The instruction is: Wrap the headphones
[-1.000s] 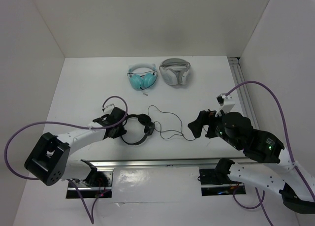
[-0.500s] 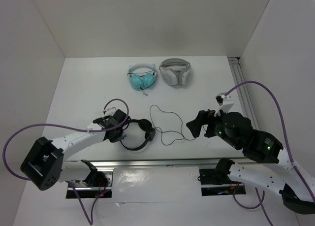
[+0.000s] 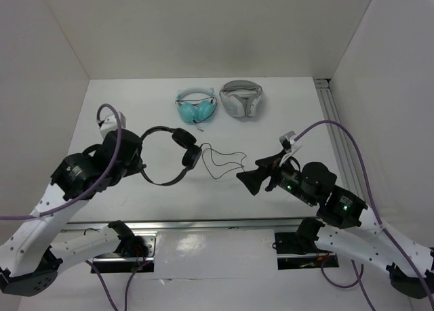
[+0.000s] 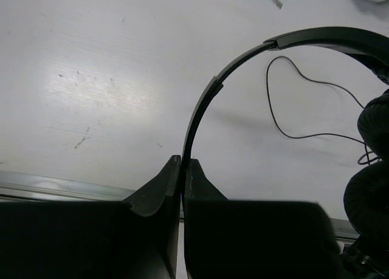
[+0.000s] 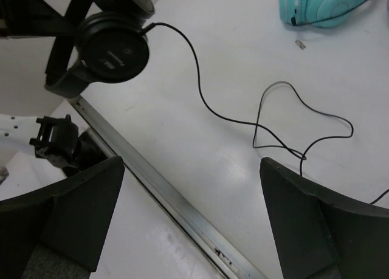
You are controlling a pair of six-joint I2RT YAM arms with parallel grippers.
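Observation:
The right gripper lowers and shifts to the left in the top view onto the cable [image 3: 224, 163] next, where a single piece of it runs between earpad and cable loops.
The black headphones [image 3: 184, 143] hang off the table, held by the thin headband. My left gripper [image 3: 140, 167] is shut on the headband [image 4: 201, 107], which arcs up and right from the fingertips [image 4: 174, 167] to the two round earpads [image 4: 372, 121]. The thin black cable [image 3: 224, 163] trails from the earpads in loose loops on the table. My right gripper [image 3: 248, 180] is open and empty, just right of the cable loops. In the right wrist view an earpad [image 5: 113, 48] sits at the upper left, and the cable [image 5: 267, 128] loops ahead of my wide-open right gripper [image 5: 194, 215].
Teal headphones [image 3: 195, 108] and white-grey headphones [image 3: 241, 98] lie side by side at the back of the table. The teal pair also shows in the right wrist view [image 5: 328, 2]. A metal rail [image 5: 170, 197] runs along the near table edge. White walls close in left, right and behind.
My left arm has lifted the headphones off the table and carried them back and left, dragging the cable. My right gripper has moved left and nearer the cable loops.

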